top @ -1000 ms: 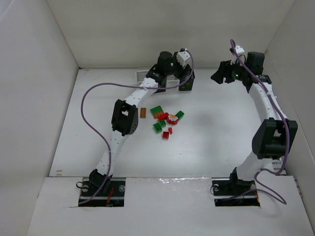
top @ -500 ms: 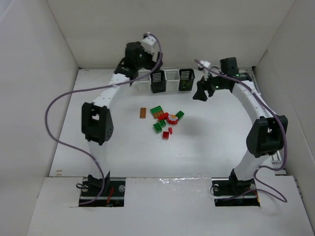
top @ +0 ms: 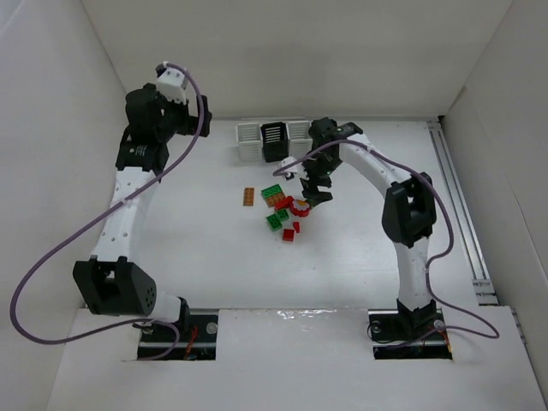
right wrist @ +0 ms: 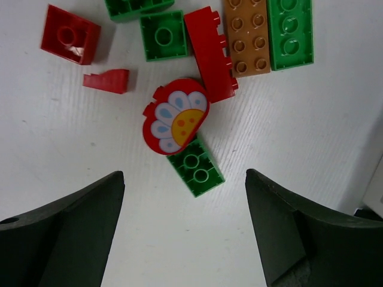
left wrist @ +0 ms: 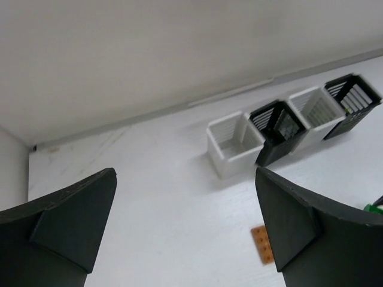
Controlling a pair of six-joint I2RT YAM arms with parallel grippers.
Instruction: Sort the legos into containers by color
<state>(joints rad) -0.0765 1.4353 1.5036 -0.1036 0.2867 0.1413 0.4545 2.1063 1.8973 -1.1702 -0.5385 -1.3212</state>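
The green brick's end sticks out clear of the red flower piece. My right gripper next needs to go down until its open fingers are on both sides of that uncovered end.
The legos lie in a loose pile at mid-table, with one orange brick apart on its left. My right gripper hangs open just above the pile. In the right wrist view a green brick and a red flower piece lie just ahead of the open gripper, with nothing in it. The containers stand in a row at the back: white, black, white, black. My left gripper is raised at the far left, open and empty.
White walls close in the table on the left, back and right. A rail runs along the right edge. Purple cables loop from both arms. My right arm covers the rightmost bin in the top view.
My left arm swung from the bins to the far left and opened wide. My right arm came from the back right to above the lego pile and opened wider.
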